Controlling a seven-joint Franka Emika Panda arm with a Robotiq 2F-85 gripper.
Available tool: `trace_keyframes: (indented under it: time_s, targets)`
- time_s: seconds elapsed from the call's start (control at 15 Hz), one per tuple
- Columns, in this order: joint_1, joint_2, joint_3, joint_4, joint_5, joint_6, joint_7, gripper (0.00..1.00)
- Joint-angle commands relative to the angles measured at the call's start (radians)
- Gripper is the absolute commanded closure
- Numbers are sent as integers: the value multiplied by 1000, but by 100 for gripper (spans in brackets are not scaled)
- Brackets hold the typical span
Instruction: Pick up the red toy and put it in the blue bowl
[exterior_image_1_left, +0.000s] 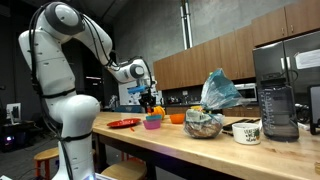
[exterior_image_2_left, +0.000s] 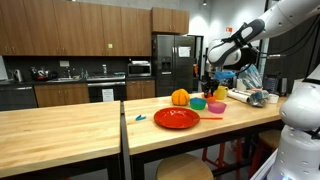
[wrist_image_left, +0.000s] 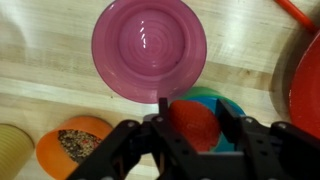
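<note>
My gripper lowers the red toy next, edging slightly outward from my base, and opens over the blue bowl.
In the wrist view my gripper (wrist_image_left: 190, 132) is shut on the red toy (wrist_image_left: 188, 122), one finger on each side of it. The toy hangs directly over the small blue bowl (wrist_image_left: 229, 107), which is mostly hidden behind the toy and fingers. In both exterior views the gripper (exterior_image_1_left: 150, 100) (exterior_image_2_left: 210, 82) points down over the cluster of bowls on the wooden counter. The blue bowl (exterior_image_2_left: 198, 103) sits beside the magenta bowl (exterior_image_2_left: 215, 106).
A magenta-pink bowl (wrist_image_left: 150, 48) lies just beyond the blue bowl. An orange bowl (wrist_image_left: 75, 145) is to the left and a red plate (wrist_image_left: 308, 85) at the right edge. A bag-filled bowl (exterior_image_1_left: 205, 125), a mug (exterior_image_1_left: 246, 131) and a large water bottle (exterior_image_1_left: 275, 100) stand further along the counter.
</note>
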Motion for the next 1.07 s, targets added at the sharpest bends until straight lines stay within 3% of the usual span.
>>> trace_keyframes:
  time_s: [0.0, 1.0]
  targets:
    - [9, 28, 12, 14, 4, 10, -7, 75]
    - [12, 150, 48, 58, -18, 92, 16, 75]
